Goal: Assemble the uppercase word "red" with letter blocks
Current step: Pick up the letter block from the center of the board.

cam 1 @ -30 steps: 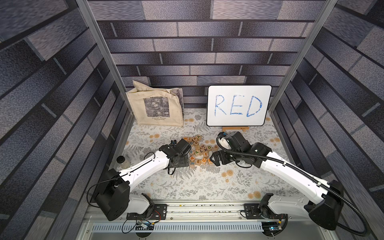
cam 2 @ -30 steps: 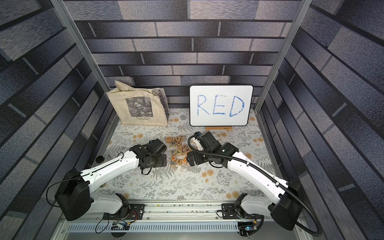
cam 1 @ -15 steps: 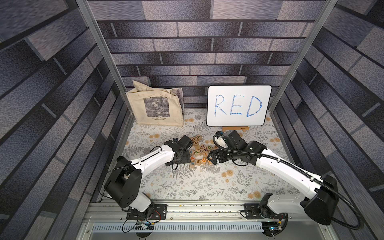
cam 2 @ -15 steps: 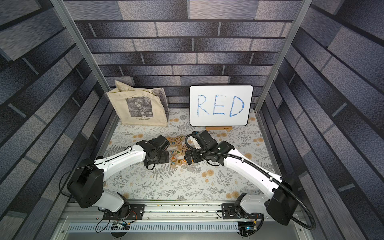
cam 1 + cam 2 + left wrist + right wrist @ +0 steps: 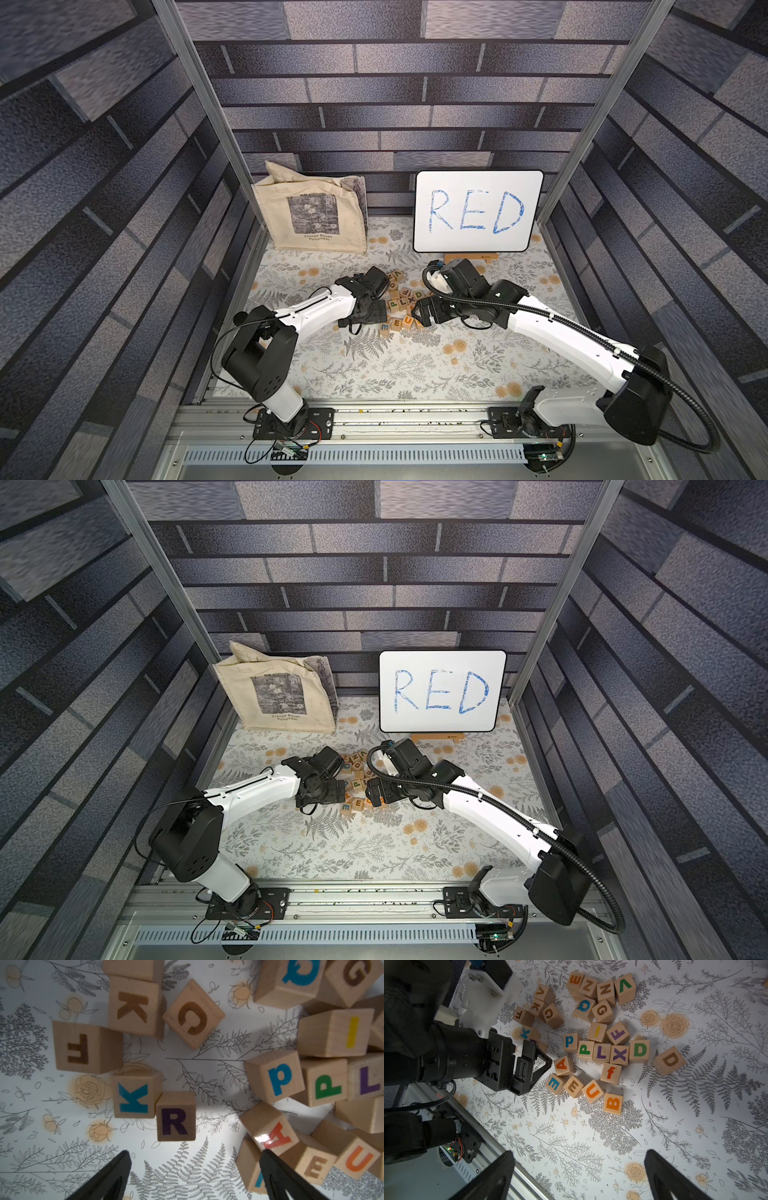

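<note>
The left gripper reaches outward and down to the purple R block next and closes astride the R, as only mat lies between the gripper's fingers.
The letter blocks lie in a loose pile mid-mat. The purple R block sits at the pile's left edge, touching a blue K block. My left gripper hovers open just short of the R, with only mat between its fingers; one finger overlaps a red A block. A brownish-orange E lies at the pile's near side and a brownish-orange D stands apart to the right. My right gripper is open and empty over bare mat, right of the pile.
A green D block and many other letters crowd the pile. A white board reading RED and a cloth tote bag stand at the back. An aluminium rail runs along the front.
My left arm has raised its elbow and brought its gripper closer to the pile's left edge. My right gripper has shifted slightly left toward the blocks.
</note>
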Tool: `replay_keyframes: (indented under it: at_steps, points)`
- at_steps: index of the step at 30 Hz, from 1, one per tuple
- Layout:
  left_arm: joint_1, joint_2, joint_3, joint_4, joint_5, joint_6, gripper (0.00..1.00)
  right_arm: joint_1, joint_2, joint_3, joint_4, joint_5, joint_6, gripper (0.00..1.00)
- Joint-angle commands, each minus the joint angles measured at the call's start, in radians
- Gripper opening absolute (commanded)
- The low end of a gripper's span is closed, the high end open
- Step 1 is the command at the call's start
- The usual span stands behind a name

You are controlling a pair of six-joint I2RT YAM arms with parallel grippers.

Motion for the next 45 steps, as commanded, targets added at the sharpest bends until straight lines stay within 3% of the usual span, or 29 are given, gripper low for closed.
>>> replay_keyframes:
  at_steps: [1, 3, 5, 14, 23, 32, 38, 41, 45]
  points:
    - [0.01, 0.022, 0.02, 0.016, 0.021, 0.032, 0.84, 0.008, 0.008, 0.034, 0.005, 0.005, 0.0, 1.0]
    - [0.014, 0.026, 0.017, 0.023, 0.023, 0.034, 0.7, 0.01, 0.01, 0.036, 0.003, 0.009, -0.003, 1.0]
    - [0.016, 0.03, 0.015, 0.032, 0.023, 0.033, 0.62, 0.009, 0.012, 0.037, 0.003, 0.011, -0.004, 1.0]
    - [0.041, 0.049, 0.015, 0.038, 0.02, 0.045, 0.62, 0.008, 0.024, 0.036, 0.004, 0.021, -0.004, 1.0]
    - [0.059, 0.086, 0.04, 0.041, 0.011, 0.041, 0.49, 0.008, 0.032, 0.038, 0.001, 0.026, -0.01, 1.0]
    - [0.059, 0.122, 0.062, 0.045, -0.007, 0.04, 0.46, 0.008, 0.029, 0.031, -0.008, 0.029, -0.012, 1.0]
    - [0.059, 0.132, 0.061, 0.048, -0.017, 0.046, 0.37, 0.008, 0.024, 0.033, -0.014, 0.04, -0.011, 1.0]
    - [0.057, 0.134, 0.064, 0.04, -0.026, 0.052, 0.26, 0.008, 0.023, 0.037, -0.019, 0.046, -0.01, 1.0]
    - [0.047, 0.127, 0.079, 0.015, -0.043, 0.057, 0.18, 0.008, 0.023, 0.044, -0.022, 0.047, -0.01, 1.0]
